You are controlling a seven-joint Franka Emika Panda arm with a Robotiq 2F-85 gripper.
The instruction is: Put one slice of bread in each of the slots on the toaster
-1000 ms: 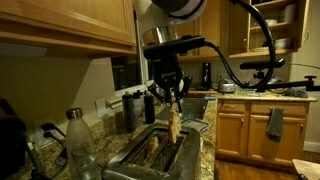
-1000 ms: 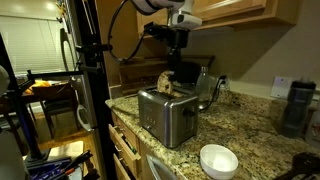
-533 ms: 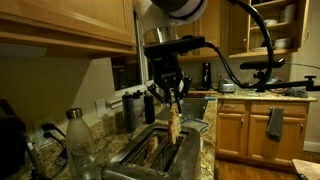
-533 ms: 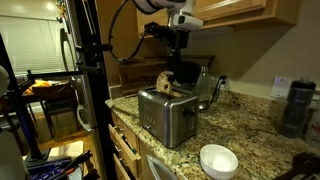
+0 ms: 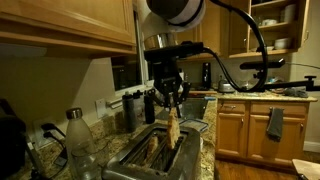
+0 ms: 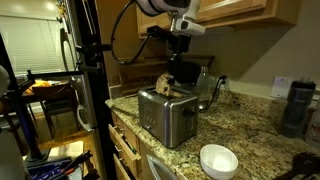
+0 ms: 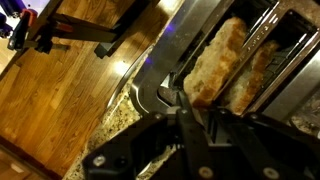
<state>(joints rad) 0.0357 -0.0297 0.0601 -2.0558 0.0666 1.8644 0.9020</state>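
The toaster slot under the held bread slice (image 5: 174, 130) lies right below my gripper, so next I should lower my gripper toward that slot and release the slice's top edge.
A silver two-slot toaster (image 5: 135, 165) stands on the granite counter and shows in both exterior views (image 6: 165, 118) and in the wrist view (image 7: 165, 55). My gripper (image 5: 173, 107) hangs straight above it (image 6: 179, 64). Its fingers (image 7: 198, 108) are closed on the top edge of a bread slice (image 5: 174, 130) that stands partway down in one slot (image 7: 215, 60). A second slice (image 5: 153, 150) sits in the other slot (image 7: 262, 70). In an exterior view only the brown top of the bread (image 6: 165, 82) shows above the toaster.
A clear bottle (image 5: 78, 135) stands beside the toaster. A white bowl (image 6: 218, 160) sits at the counter's front edge, a glass jug (image 6: 206, 88) behind the toaster, and a dark bottle (image 6: 296, 105) further along. Wooden cabinets (image 5: 60, 25) hang overhead.
The gripper has sunk slightly and the held bread slice has gone a little lower into its slot. The upper arm has shifted a little.
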